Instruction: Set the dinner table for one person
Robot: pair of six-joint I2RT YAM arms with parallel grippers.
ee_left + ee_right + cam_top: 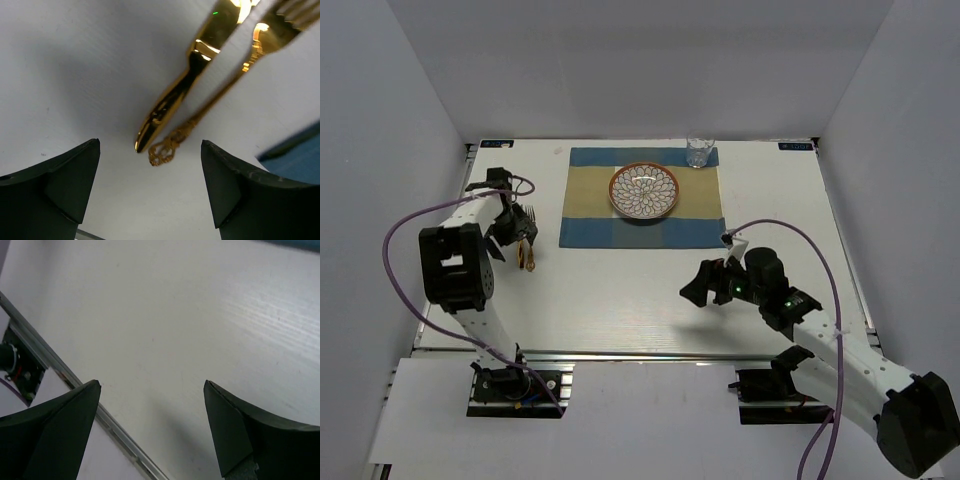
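I should move my left gripper down and toward the placemat (642, 228) onto the gold fork's handle (530, 252), as that is below and to its right in the top view.
A gold knife (175, 95) and a gold fork (220, 85) lie side by side on the white dinner table (620, 290), left of the striped placemat (642, 228); in the top view they show as a small gold shape (528, 256). My left gripper (517, 228) hovers just over their handle ends, open and empty (150, 185). A patterned plate (644, 190) sits on the placemat, with a clear glass (700, 152) at its back right corner. My right gripper (696, 290) is open and empty over bare table (150, 430).
The blue corner of the placemat (295, 155) lies just right of the cutlery. The table's metal front rail (75, 385) runs close under my right gripper. Grey walls enclose the table on three sides.
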